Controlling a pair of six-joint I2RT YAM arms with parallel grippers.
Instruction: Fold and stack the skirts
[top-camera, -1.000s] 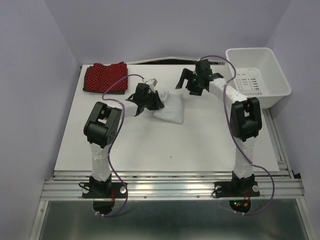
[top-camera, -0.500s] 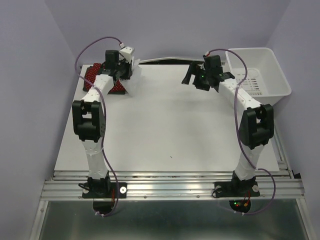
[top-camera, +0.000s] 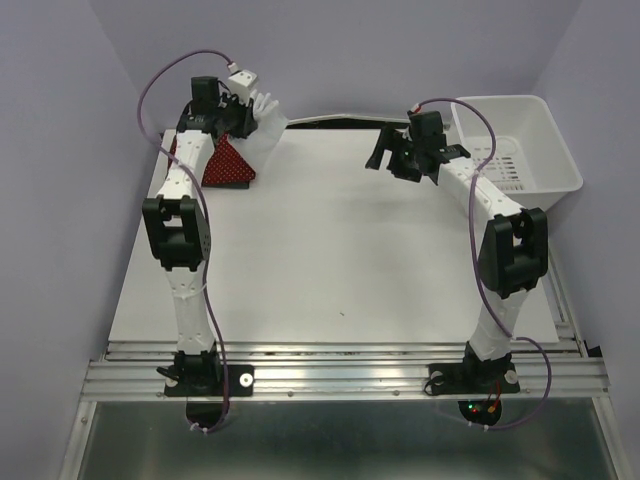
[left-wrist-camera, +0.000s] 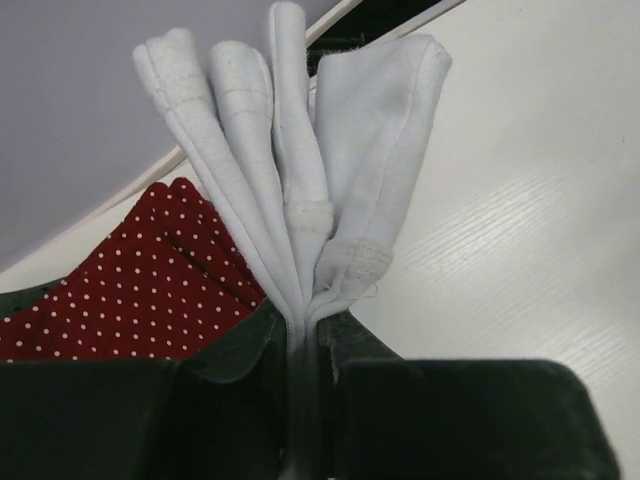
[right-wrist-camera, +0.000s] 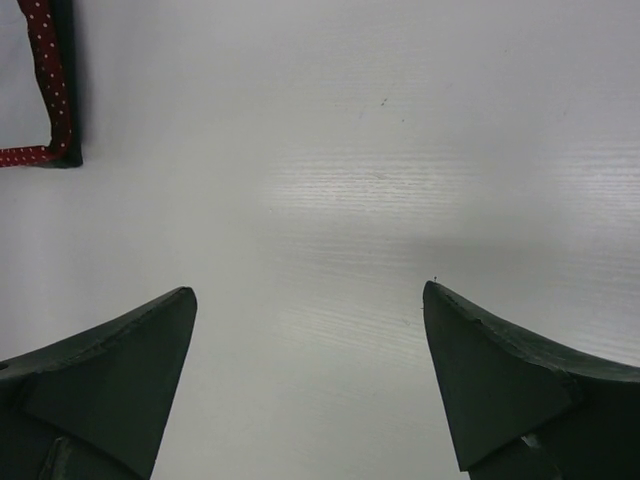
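Note:
My left gripper comes down toward the left in the top view next and releases the white skirt (top-camera: 264, 112), since the red dotted skirt (top-camera: 226, 165) lies below and to that side.
My left gripper (top-camera: 240, 112) is shut on the folded white skirt (top-camera: 264, 112) and holds it in the air at the far left corner, just above the red dotted skirt (top-camera: 226, 165). In the left wrist view the white skirt (left-wrist-camera: 300, 190) fans out from my left gripper (left-wrist-camera: 305, 325), with the red skirt (left-wrist-camera: 130, 290) below. A dark skirt shows only as a thin edge (right-wrist-camera: 66, 90) beside the red skirt's edge (right-wrist-camera: 40, 60) in the right wrist view. My right gripper (top-camera: 385, 160) is open and empty above bare table (right-wrist-camera: 305, 300).
A white plastic bin (top-camera: 540, 125) stands at the far right corner, close behind the right arm. The white tabletop (top-camera: 340, 260) ends at side walls on the left and a metal rail at the near edge.
My left arm has carried the white skirt from the table's middle to the far left corner, over the red skirt. My right gripper has drawn back slightly toward the bin.

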